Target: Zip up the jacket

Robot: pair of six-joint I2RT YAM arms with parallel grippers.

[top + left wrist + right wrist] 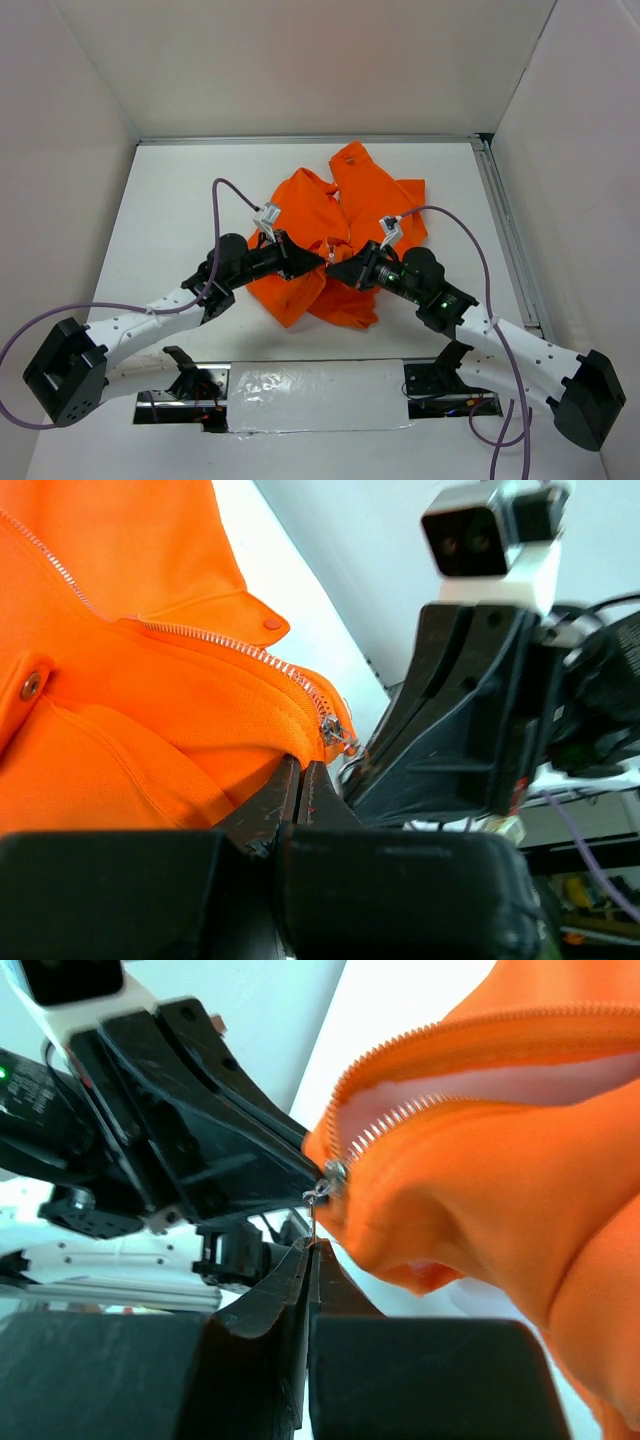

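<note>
The jacket is lying crumpled and its slider is still at the hem, so my left gripper will next pull the hem back toward the table's near edge [317, 335], then open.
The orange jacket [340, 215] lies crumpled in the middle of the white table, its pale zipper [210, 640] running up the front with pinkish lining [500, 1085] showing inside the open part. My left gripper [312, 262] is shut on the jacket's bottom hem [290, 742] just beside the zipper's lower end. My right gripper [336, 270] faces it, shut on the thin metal zipper pull [314, 1215] that hangs from the slider [335, 1175]. The two grippers meet tip to tip above the middle of the jacket.
White walls enclose the table on three sides. A metal rail [505, 235] runs along the right side. A slot with wiring and a taped strip [315, 390] lies at the near edge between the arm bases. Purple cables loop from both arms.
</note>
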